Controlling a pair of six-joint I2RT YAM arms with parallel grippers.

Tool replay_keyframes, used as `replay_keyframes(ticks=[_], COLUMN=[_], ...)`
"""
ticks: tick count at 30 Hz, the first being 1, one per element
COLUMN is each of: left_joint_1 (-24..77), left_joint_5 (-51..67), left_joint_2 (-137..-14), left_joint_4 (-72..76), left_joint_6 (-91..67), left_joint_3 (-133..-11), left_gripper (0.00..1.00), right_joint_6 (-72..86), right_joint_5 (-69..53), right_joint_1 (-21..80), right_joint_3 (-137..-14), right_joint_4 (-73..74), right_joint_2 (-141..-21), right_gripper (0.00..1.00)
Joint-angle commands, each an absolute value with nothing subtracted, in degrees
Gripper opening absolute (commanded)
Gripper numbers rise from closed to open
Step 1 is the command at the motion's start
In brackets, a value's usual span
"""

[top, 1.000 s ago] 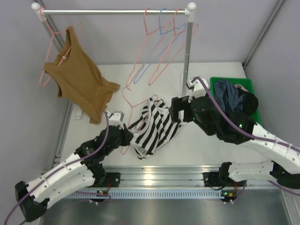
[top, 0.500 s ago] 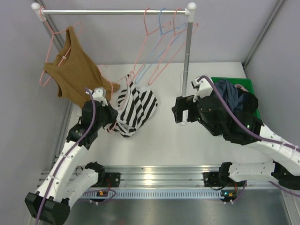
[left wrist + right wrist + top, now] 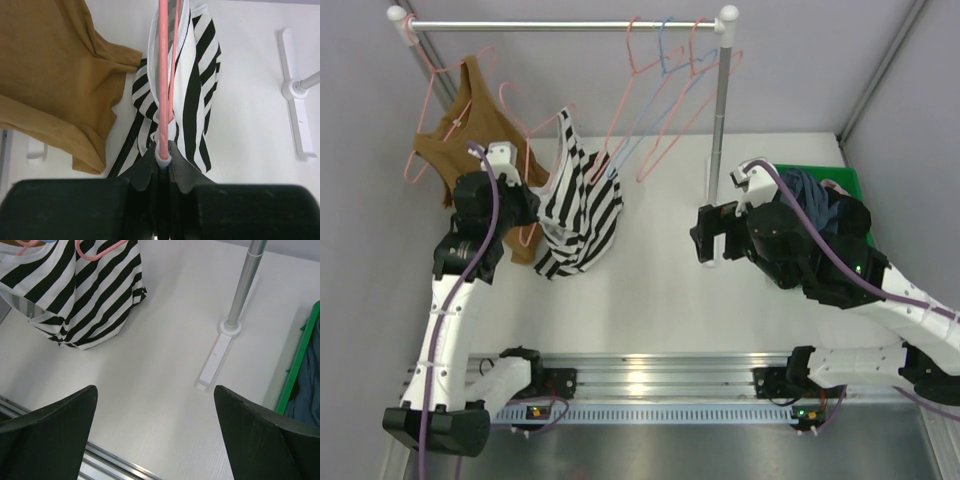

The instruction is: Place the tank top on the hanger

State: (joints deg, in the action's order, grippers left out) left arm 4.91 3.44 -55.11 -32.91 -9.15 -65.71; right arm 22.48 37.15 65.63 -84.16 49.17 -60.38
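My left gripper rises outward next, hangs the held hanger over the bare bar beside the brown top (image 3: 456,26) and releases it. The hanger's hook is off the bar.
The black-and-white striped tank top (image 3: 582,208) hangs on a pink wire hanger (image 3: 542,131), lifted clear of the table at left centre. My left gripper (image 3: 525,200) is shut on the hanger's wire; in the left wrist view the pink wire (image 3: 163,75) runs up from between my closed fingers with the striped top (image 3: 192,85) draped around it. My right gripper (image 3: 708,235) is open and empty over the table's middle right; its view shows the striped top (image 3: 75,295) at upper left.
A brown tank top (image 3: 480,160) hangs on a pink hanger from the rail (image 3: 560,25) at back left. Two pink hangers (image 3: 640,110) and a light blue one (image 3: 665,100) hang by the right post (image 3: 720,110). A green bin (image 3: 855,190) with dark garments sits right.
My left arm has raised the hanger and striped top off the table and carried them back and left towards the brown top. My right gripper is still open and stays at the middle right.
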Motion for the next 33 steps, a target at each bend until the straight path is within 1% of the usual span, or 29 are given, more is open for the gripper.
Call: replay_keyframes(ticks=[1, 11, 23, 33], left_joint_1=[3.9, 2.2, 0.4, -6.8], left_joint_5=[5.7, 5.4, 4.1, 11.2], left_joint_2=[-56.6, -59.8, -70.3, -80.7], left_joint_4=[-31.7, -33.6, -40.3, -44.6], left_joint_6=[-5.6, -4.5, -2.7, -2.7], left_joint_3=[-73.0, -83.9, -102.2, -114.3], left_gripper=[0.0, 0.0, 0.0, 0.0], right_joint_6=[21.3, 19.3, 17.1, 16.6], right_joint_5=[36.9, 35.9, 35.2, 34.4], right_joint_1=[66.5, 66.5, 66.5, 66.4], right_joint_3=[-87.2, -88.3, -88.8, -89.3], right_joint_4=[49.6, 50.0, 49.0, 48.5], right_joint_2=[-59.9, -60.6, -60.7, -61.6], right_gripper=[1.0, 1.0, 1.0, 1.0])
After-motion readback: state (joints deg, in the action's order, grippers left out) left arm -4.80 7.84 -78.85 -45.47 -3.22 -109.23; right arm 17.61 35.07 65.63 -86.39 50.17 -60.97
